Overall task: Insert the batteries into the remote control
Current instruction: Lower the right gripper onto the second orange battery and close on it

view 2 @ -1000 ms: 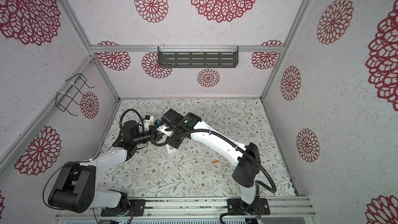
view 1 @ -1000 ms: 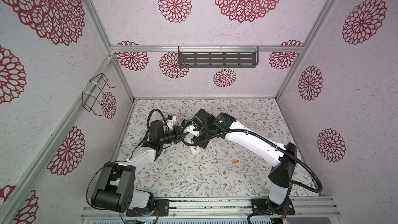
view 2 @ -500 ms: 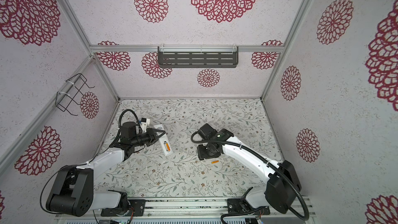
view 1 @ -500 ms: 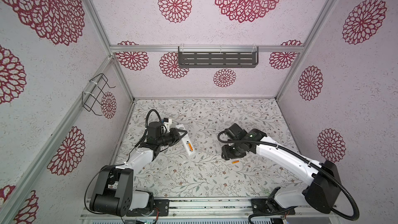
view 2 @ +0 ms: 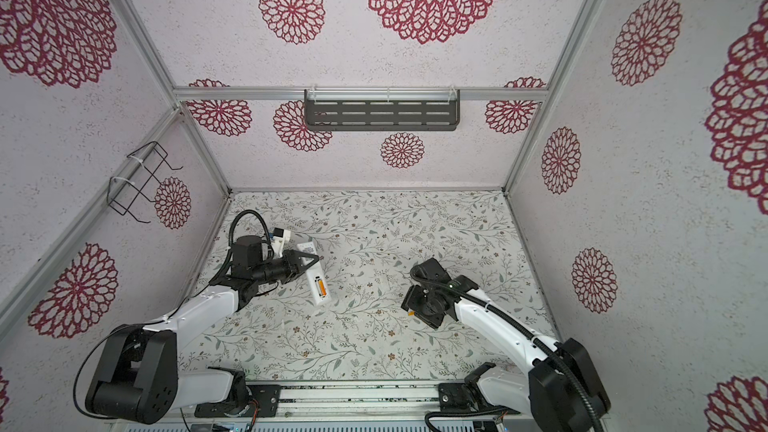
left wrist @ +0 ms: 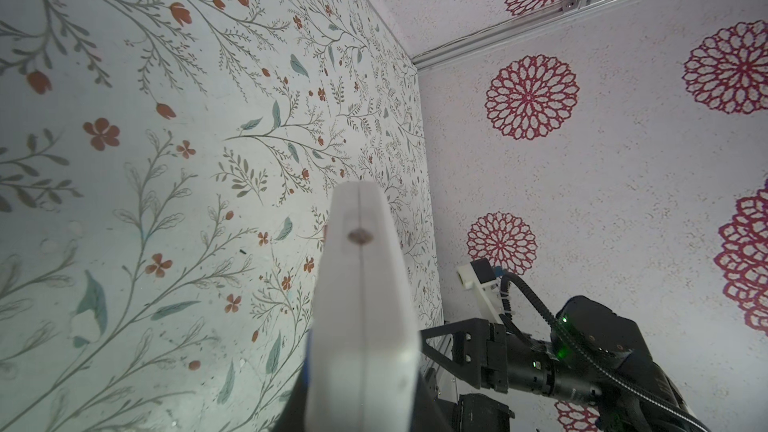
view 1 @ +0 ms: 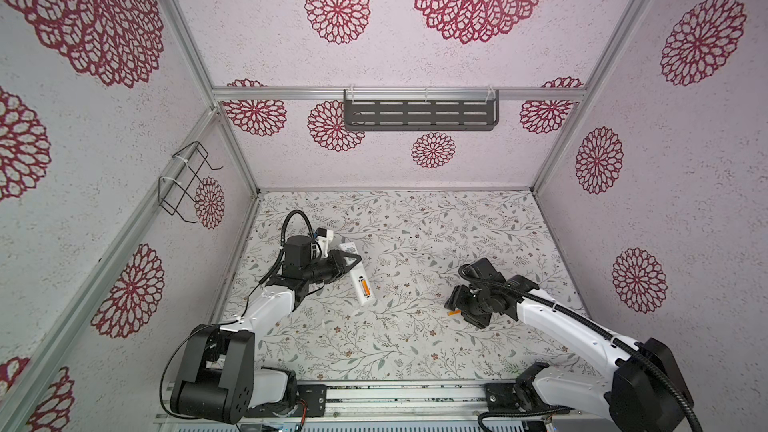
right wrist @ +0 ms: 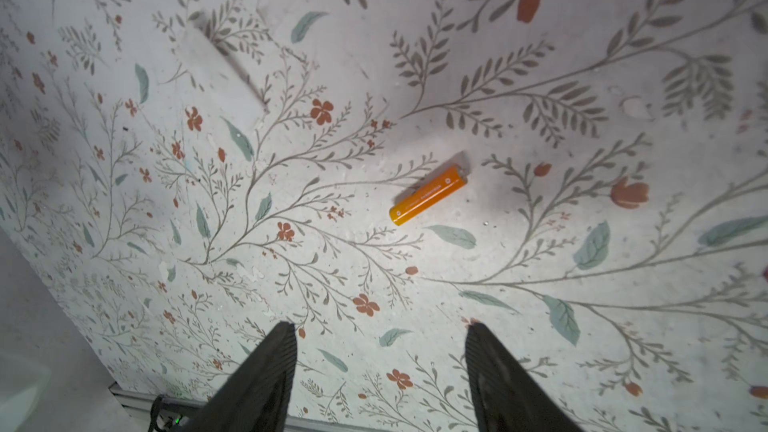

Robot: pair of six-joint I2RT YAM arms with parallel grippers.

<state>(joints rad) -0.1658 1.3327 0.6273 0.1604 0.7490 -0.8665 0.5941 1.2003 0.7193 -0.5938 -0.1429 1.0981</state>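
Note:
I will next bring my right gripper down onto the loose orange battery [view 1: 453, 312] on the tabletop below the gripper's open fingers, because only one battery is in the remote.
The white remote control [view 1: 358, 280] [view 2: 316, 278] is held slanted above the floral table with its back up. One orange battery [view 1: 365, 285] [view 2: 320, 285] sits in its open compartment. My left gripper [view 1: 351, 261] [view 2: 309, 260] is shut on the remote's far half. In the left wrist view the remote [left wrist: 365, 305] fills the space between the jaws of the left gripper [left wrist: 361, 401]. A second orange battery [right wrist: 428, 194] [view 1: 451, 313] lies loose on the table. My right gripper [right wrist: 380, 334] [view 1: 457, 305] hovers over it, open and empty.
A pale flat strip [right wrist: 224, 64] lies on the table beyond the loose battery. A grey slotted shelf [view 1: 419, 115] hangs on the back wall and a wire basket [view 1: 187, 184] on the left wall. The right arm [left wrist: 540, 363] shows in the left wrist view.
My right gripper has left the remote, swung right to above the loose battery and opened. The left gripper still grips the remote, where an orange battery now shows.

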